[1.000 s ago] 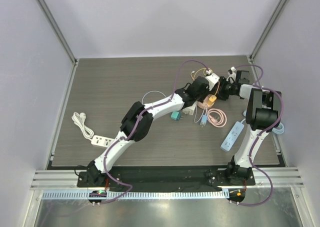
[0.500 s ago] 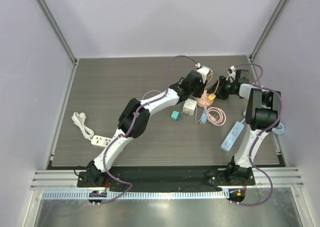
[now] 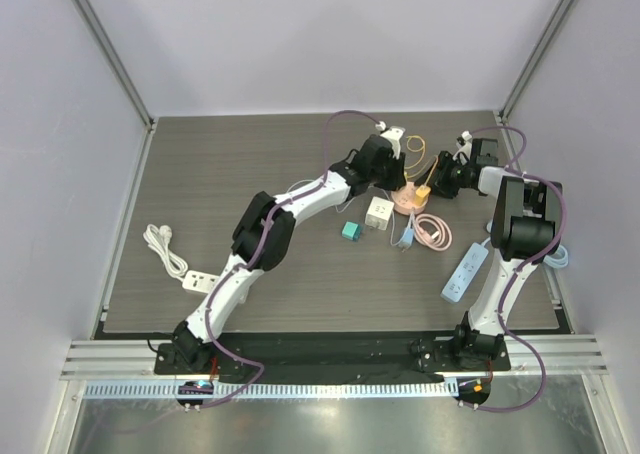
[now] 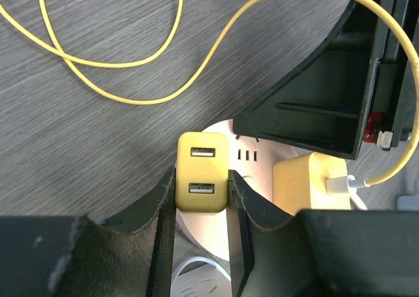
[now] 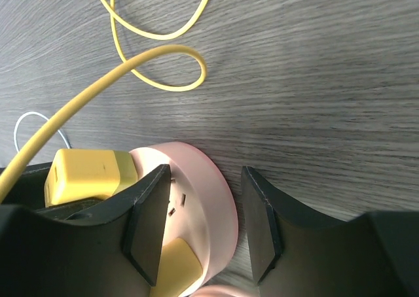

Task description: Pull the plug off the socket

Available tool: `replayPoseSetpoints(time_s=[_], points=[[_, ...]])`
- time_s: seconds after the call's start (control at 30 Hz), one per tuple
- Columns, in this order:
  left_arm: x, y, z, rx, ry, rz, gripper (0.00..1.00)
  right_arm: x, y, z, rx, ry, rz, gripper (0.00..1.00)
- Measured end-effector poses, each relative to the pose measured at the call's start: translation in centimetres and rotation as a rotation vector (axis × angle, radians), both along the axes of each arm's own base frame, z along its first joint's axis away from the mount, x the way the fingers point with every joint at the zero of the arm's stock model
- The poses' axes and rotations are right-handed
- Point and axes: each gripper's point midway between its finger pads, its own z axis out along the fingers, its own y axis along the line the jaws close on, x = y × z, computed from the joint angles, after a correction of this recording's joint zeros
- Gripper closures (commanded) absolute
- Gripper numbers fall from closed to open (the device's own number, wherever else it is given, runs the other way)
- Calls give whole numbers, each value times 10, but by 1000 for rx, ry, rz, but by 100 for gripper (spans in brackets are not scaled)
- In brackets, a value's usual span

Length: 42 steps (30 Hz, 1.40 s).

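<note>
I should lift the plug in my left gripper next, bring it back and down onto the tabletop beside the teal block [image 3: 346, 252], and let go of it, because that spot is clear.
A yellow two-port USB plug [image 4: 203, 154] sits in the round pink socket [image 4: 262, 154] on the wood table. My left gripper [image 4: 201, 177] is shut on this plug, one finger pressed on each side. A second yellow plug [image 4: 308, 182] with a yellow cable [image 4: 196, 81] sits in the same socket. My right gripper [image 5: 208, 179] straddles the socket's rim [image 5: 219, 205]: one finger is over the face, the other stands just off the rim with table showing between. From above, the left gripper [image 3: 398, 179] and right gripper [image 3: 437, 186] meet at the socket [image 3: 408, 202].
Near the socket lie a white square adapter [image 3: 379, 212], a teal block [image 3: 351, 231] and a coiled pink cable [image 3: 432, 234]. A blue-white power strip [image 3: 465, 272] lies at the right, a white strip [image 3: 197, 280] with its cord at the left.
The left arm's wrist has swung back and to the left while its fingers stay at the socket. The right arm has not moved.
</note>
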Motion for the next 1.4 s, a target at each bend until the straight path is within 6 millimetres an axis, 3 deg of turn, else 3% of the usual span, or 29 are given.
replayPoseSetpoints(time_s=[0.43,0.8,0.97,1.23,1.4], points=[[-4,-7,0,207,-253,-54,100,0,0,0,-4,-1,5,48],[10,4,-3,-21,-13,-8,100,4,-1,0,-14,-7,2,48],[10,5,-2,-46,25,-2,100,6,-1,0,-17,-15,0,48],[-2,-7,3,185,-227,-62,100,4,0,0,-15,-10,7,48],[-2,-9,2,240,-298,-83,100,4,0,0,-15,-6,8,48]])
